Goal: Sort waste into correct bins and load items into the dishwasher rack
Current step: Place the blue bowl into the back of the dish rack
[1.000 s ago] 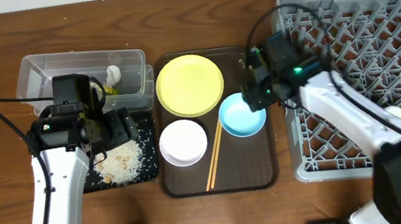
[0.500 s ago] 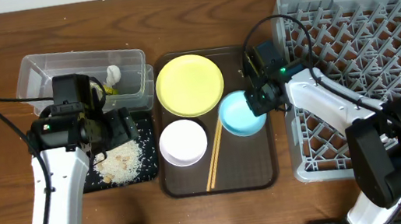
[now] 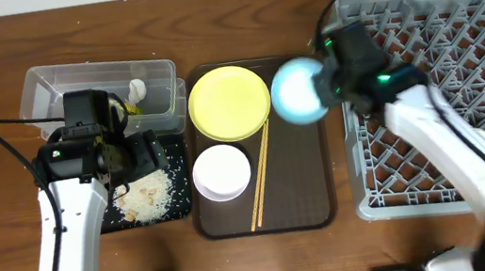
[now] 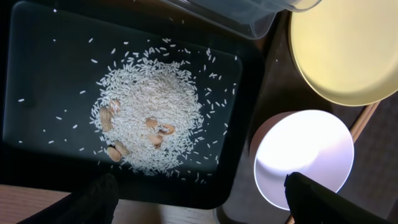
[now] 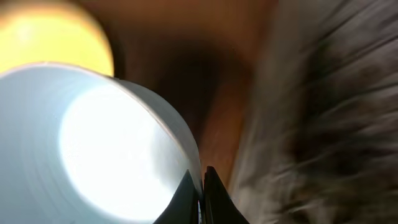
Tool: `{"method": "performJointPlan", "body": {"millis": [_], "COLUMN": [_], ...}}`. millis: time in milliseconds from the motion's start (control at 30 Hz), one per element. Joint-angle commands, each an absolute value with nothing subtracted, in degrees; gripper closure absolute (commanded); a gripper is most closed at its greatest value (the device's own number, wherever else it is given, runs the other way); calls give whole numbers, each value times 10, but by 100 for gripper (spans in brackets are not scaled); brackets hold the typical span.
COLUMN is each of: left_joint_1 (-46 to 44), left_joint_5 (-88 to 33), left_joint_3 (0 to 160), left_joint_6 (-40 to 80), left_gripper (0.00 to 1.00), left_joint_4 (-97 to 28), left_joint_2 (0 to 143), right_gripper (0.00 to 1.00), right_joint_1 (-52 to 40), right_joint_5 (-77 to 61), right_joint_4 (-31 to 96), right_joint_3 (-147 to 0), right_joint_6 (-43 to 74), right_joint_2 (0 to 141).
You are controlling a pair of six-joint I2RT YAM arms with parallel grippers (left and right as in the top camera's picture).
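The right gripper will turn and go down, outward and to the right in the overhead view, into the rack's far tray-side corner (image 3: 390, 31), since the rack's wires there are empty.
My right gripper (image 3: 322, 85) is shut on the rim of the light-blue bowl (image 3: 297, 91), which hangs tilted above the brown tray's far right corner, beside the grey dishwasher rack (image 3: 457, 39). In the right wrist view the fingers (image 5: 202, 193) pinch the bowl's wall (image 5: 93, 143). The yellow plate (image 3: 229, 103), white bowl (image 3: 222, 172) and two chopsticks (image 3: 261, 176) lie on the tray. My left gripper (image 3: 148, 156) stands open over the black tray (image 4: 37, 74) with rice scraps (image 4: 152, 121). A white tissue wad (image 3: 136, 91) lies in the clear tub (image 3: 74, 83).
The brown serving tray (image 3: 313, 197) sits between the bins and the rack. In the left wrist view the white bowl (image 4: 305, 155) and yellow plate (image 4: 348, 50) lie to the right of the black tray. Bare wooden table surrounds everything.
My right gripper shut on the blue bowl's rim, lifted it off the tray and carried it up and toward the rack. The left arm has not moved.
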State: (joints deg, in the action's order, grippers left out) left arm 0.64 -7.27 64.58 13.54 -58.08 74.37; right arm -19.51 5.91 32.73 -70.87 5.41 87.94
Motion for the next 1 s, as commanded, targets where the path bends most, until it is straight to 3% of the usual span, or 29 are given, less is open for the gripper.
{"method": "performJointPlan", "body": {"millis": [0, 400, 767, 967], "left_joint_1": [9, 9, 9, 9], "left_joint_5": [-64, -64, -68, -68], "left_joint_3": [640, 640, 640, 640], "left_joint_6": [141, 141, 143, 143], "left_gripper": [12, 12, 12, 12], "left_joint_4": [-580, -576, -576, -576], "left_joint_2": [741, 741, 741, 741], "right_gripper": [99, 99, 99, 99], "right_joint_1": [-173, -100, -52, -54], "right_joint_5": [150, 526, 676, 675], "right_joint_4": [301, 134, -98, -134], "right_joint_3": [-724, -724, -724, -724], "right_joint_6": [51, -9, -151, -170], "right_joint_2": [819, 861, 1024, 1087]}}
